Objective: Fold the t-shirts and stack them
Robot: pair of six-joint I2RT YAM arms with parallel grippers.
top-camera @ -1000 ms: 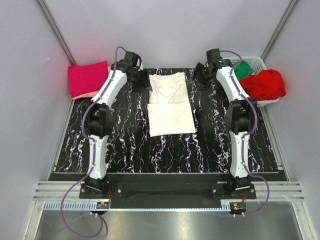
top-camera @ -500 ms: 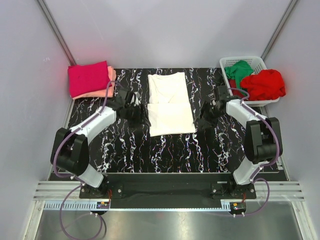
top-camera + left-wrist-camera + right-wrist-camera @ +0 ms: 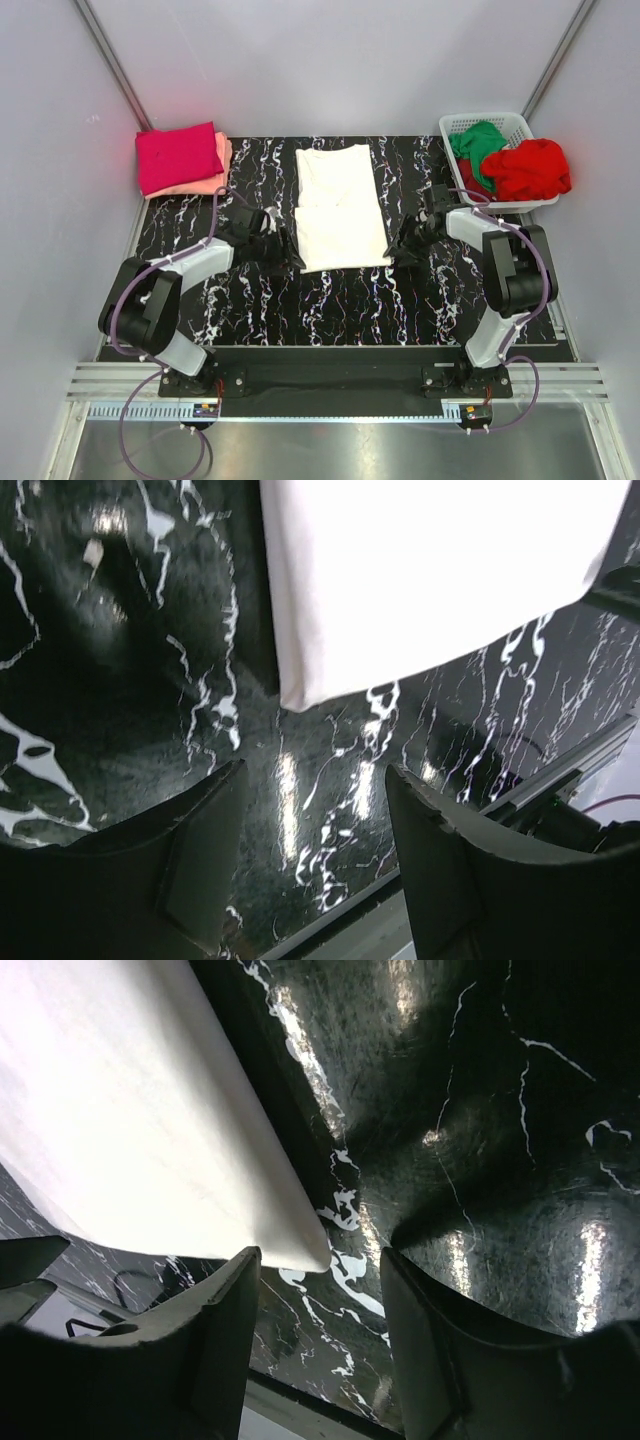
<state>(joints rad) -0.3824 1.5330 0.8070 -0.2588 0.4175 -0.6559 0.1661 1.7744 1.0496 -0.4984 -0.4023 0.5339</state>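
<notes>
The white t-shirt's near corner (image 3: 304, 270) (image 3: 296, 697) lies beside my left gripper, just ahead of its open fingers, so I need to lower the gripper onto that corner and close there.
A white t-shirt (image 3: 341, 205) lies partly folded in the middle of the black marbled table (image 3: 250, 300), its near half doubled over. My left gripper (image 3: 283, 250) is open and empty, low over the table just off the shirt's near left corner (image 3: 300, 695). My right gripper (image 3: 400, 248) is open and empty beside the shirt's near right corner (image 3: 310, 1255). A folded magenta t-shirt (image 3: 178, 157) lies on a salmon-pink one (image 3: 212, 181) at the back left. A red t-shirt (image 3: 528, 168) and a green one (image 3: 478, 140) lie bunched in the basket.
A white slatted plastic basket (image 3: 515, 122) stands at the back right corner. Grey walls close in the back and both sides. A metal rail (image 3: 330, 380) runs along the near edge, behind the arm bases.
Both arms have swung from the shirt's far end down to its near corners. The grippers dropped low beside the near edge. The shirt has not moved.
</notes>
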